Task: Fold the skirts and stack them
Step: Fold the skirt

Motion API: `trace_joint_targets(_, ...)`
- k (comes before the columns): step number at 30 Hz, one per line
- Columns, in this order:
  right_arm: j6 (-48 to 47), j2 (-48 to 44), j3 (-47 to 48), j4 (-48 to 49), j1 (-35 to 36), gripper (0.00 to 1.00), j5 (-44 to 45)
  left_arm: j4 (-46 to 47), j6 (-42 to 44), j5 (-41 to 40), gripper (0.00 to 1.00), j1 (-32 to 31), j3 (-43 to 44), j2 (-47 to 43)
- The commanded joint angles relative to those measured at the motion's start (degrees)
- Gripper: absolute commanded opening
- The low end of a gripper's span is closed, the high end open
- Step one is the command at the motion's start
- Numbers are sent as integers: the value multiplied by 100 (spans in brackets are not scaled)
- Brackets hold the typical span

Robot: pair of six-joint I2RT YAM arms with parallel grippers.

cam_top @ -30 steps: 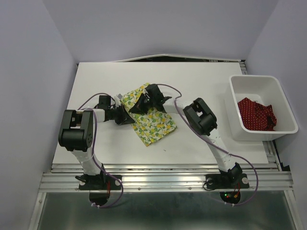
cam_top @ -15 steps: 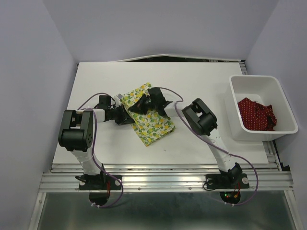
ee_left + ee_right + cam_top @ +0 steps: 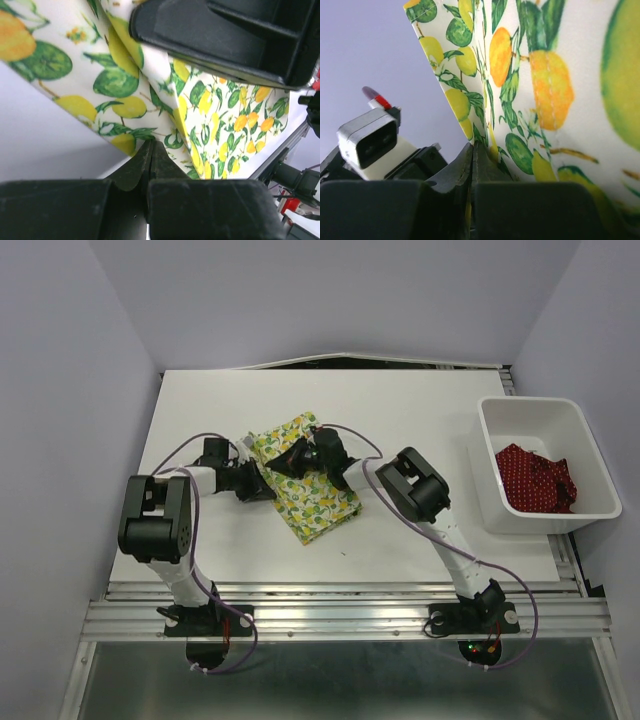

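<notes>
My left gripper moves outward along the skirt's edge toward the skirt's far corner (image 3: pixel 253 446) next and releases there, since the skirt lies slanted.
The lemon-print skirt (image 3: pixel 315 500) lies partly folded on the table's middle. Its upper part is lifted between the two grippers. My left gripper (image 3: pixel 262 483) is at the skirt's left edge, jaws shut, tips pinching the cloth's edge (image 3: pixel 125 142). My right gripper (image 3: pixel 298 455) is over the skirt's upper part, shut on a fold of the lemon cloth (image 3: pixel 520 150). The two grippers are close together; the right gripper's body (image 3: pixel 225 40) fills the top of the left wrist view. The red dotted skirt (image 3: pixel 535 480) lies crumpled in the white bin (image 3: pixel 530 405).
The white bin stands at the table's right edge, beside the right arm's elbow (image 3: pixel 415 485). The white table (image 3: pixel 400 410) ends at a metal rail at the front and pale grey walls on the other sides.
My right gripper has moved left and slightly toward the left gripper, carrying the lifted lemon cloth with it. The left gripper has barely moved. The red skirt has not moved.
</notes>
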Motion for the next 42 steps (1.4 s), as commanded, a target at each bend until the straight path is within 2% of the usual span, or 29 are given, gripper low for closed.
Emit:
trace_joint_targets(1, 441, 453, -343, -628, 0, 1, 111, -628, 414, -72, 10, 32, 309, -897)
trace_joint_targets(7, 310, 532, -291, -725, 0, 1, 85, -1051, 556, -274, 13, 41, 511, -1750)
trace_joint_targets(12, 222, 523, -343, -725, 0, 2, 50, -727, 153, -345, 13, 155, 949, -1471)
trace_joint_targets(13, 213, 523, -352, -725, 0, 6, 49, -691, 99, -354, 13, 173, 1055, -1365)
trace_joint_targets(14, 195, 532, -361, -716, 0, 20, 49, -656, 55, -362, 13, 181, 1152, -1251)
trace_joint_targets(16, 213, 541, -396, -699, 0, 31, 41, -629, -24, -380, 13, 190, 1503, -901)
trace_joint_targets(17, 222, 550, -405, -690, 0, 42, 49, -620, -33, -432, 13, 199, 1609, -803)
trace_joint_targets(20, 222, 559, -431, -707, 0, 52, 58, -629, -68, -520, 13, 190, 2013, -398)
trace_joint_targets(23, 213, 567, -423, -751, 52, 48, 67, -638, -104, -626, 13, 182, 2172, -73)
trace_joint_targets(26, 178, 567, -396, -760, 53, 36, 76, -577, -165, -819, 13, 199, 2269, 252)
trace_joint_targets(29, 134, 515, -405, -751, 53, 18, 102, -611, -209, -942, 12, 208, 2339, 630)
trace_joint_targets(32, -68, 366, -387, -751, 53, 11, 94, -752, -165, -1118, 6, 260, 2357, 990)
trace_joint_targets(34, -278, 243, -361, -760, 53, 10, 50, -901, -165, -1145, 1, 313, 2357, 1263)
trace_joint_targets(37, -630, -143, -396, -813, -9, 10, -73, -963, -122, -1197, 0, 568, 2339, 1448)
trace_joint_targets(41, -1385, -872, -396, -1014, -324, 24, -660, -1235, 177, -1303, 0, 612, 2567, 1624)
trace_joint_targets(42, -1883, -987, -335, -1119, -386, 25, -819, -1262, 221, -1312, 0, 612, 2602, 1659)
